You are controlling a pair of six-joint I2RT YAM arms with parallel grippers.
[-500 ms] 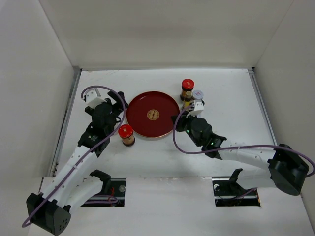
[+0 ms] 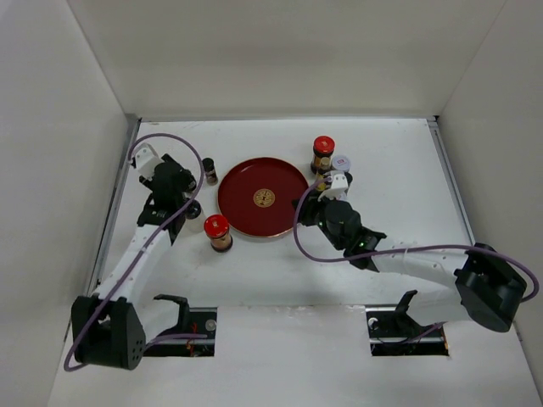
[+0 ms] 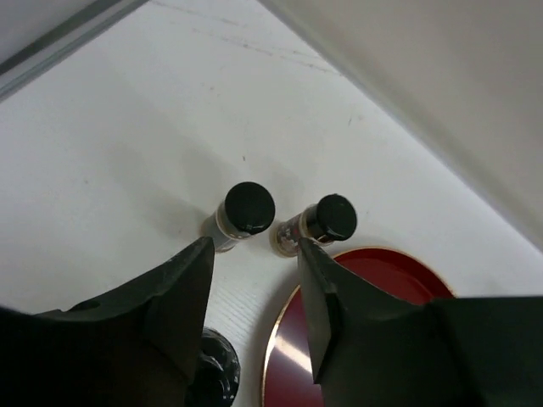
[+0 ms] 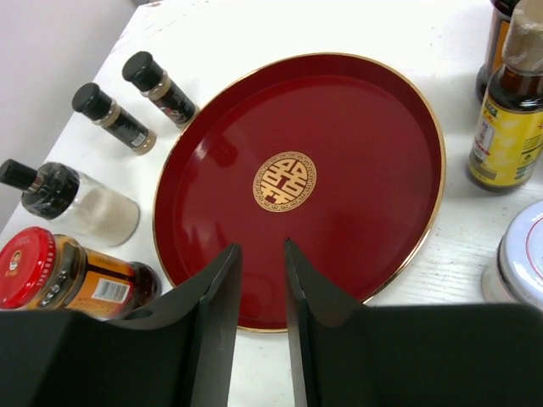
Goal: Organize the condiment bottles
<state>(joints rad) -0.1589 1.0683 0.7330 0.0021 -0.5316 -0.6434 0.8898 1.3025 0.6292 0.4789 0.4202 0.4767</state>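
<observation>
The left gripper moves outward and down next onto the black cap of the slim bottle (image 2: 188, 179) (image 3: 249, 208) farther from the tray, just beyond its open fingers.
The condiment bottles stand around the round red tray (image 2: 263, 197). Two slim black-capped bottles (image 3: 246, 212) (image 3: 318, 225) sit just beyond my left gripper (image 3: 254, 254), which is open and empty. A black-capped clear jar (image 4: 72, 203) lies under its left finger. A red-lidded amber jar (image 2: 217, 231) stands at the tray's near left. Another red-lidded jar (image 2: 322, 153), a white-lidded jar (image 2: 341, 163) and a yellow-labelled bottle (image 4: 509, 127) cluster right of the tray. My right gripper (image 4: 261, 250) hovers open over the tray's near right rim (image 4: 280, 326), holding nothing.
White walls close in the table on the left, back and right. The left wall's metal edge (image 2: 127, 170) runs close to the left arm. The tray holds nothing. The right arm's purple cable (image 2: 407, 251) loops over the table in front.
My left arm has swung back and to the left, uncovering a small dark bottle by the tray's far left rim. The right gripper has shifted slightly towards the tray.
</observation>
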